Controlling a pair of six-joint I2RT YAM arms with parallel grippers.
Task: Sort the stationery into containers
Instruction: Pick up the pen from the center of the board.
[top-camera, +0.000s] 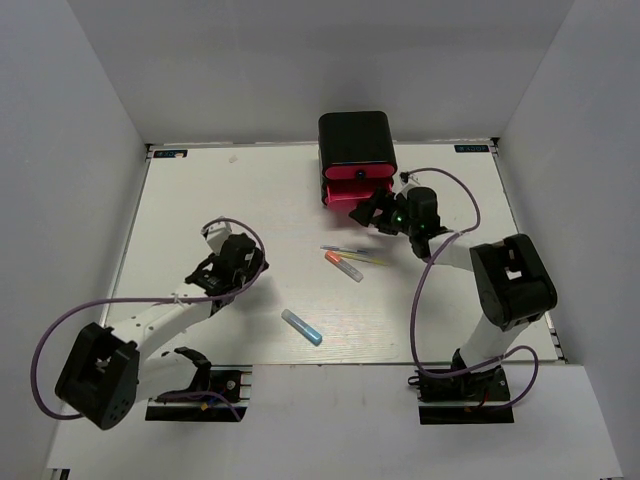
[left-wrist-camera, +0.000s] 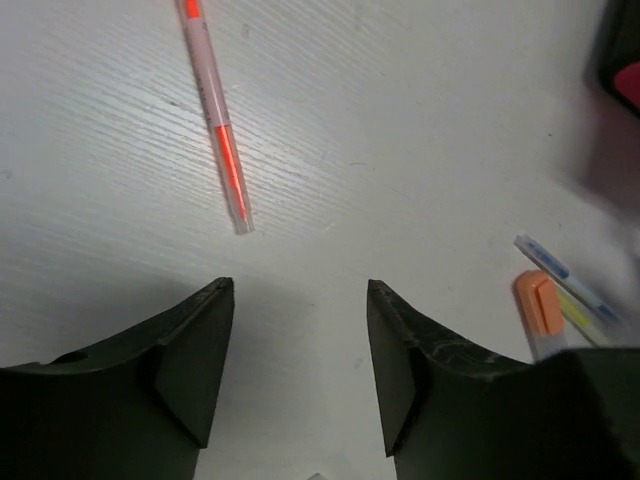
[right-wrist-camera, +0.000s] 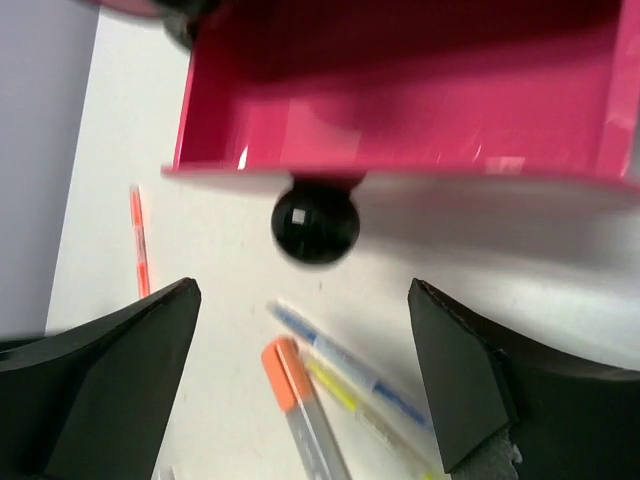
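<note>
The red pen lies flat beyond my open fingers, so my left gripper needs to move outward and down onto the pale part of the pen toward its near end.
The black box (top-camera: 355, 138) stands at the back of the table with one pink drawer (top-camera: 356, 187) pulled out. In the right wrist view the drawer (right-wrist-camera: 400, 110) shows a bare pink floor. Its black knob (right-wrist-camera: 315, 222) sits just ahead of my right gripper (right-wrist-camera: 303, 290), which is wide open and touches nothing. Below it lie an orange-grey marker (right-wrist-camera: 300, 400), a blue pen (right-wrist-camera: 340, 365) and a yellow pen (right-wrist-camera: 350, 400). A red pen (left-wrist-camera: 215, 110) lies ahead of my left gripper (left-wrist-camera: 298, 290), which is open and empty. A blue marker (top-camera: 301, 326) lies nearer the front.
Grey walls close in the table on the left, the back and the right. The right arm (top-camera: 505, 285) bends over the right side of the table. The left arm (top-camera: 150, 325) and its purple cable lie along the front left.
</note>
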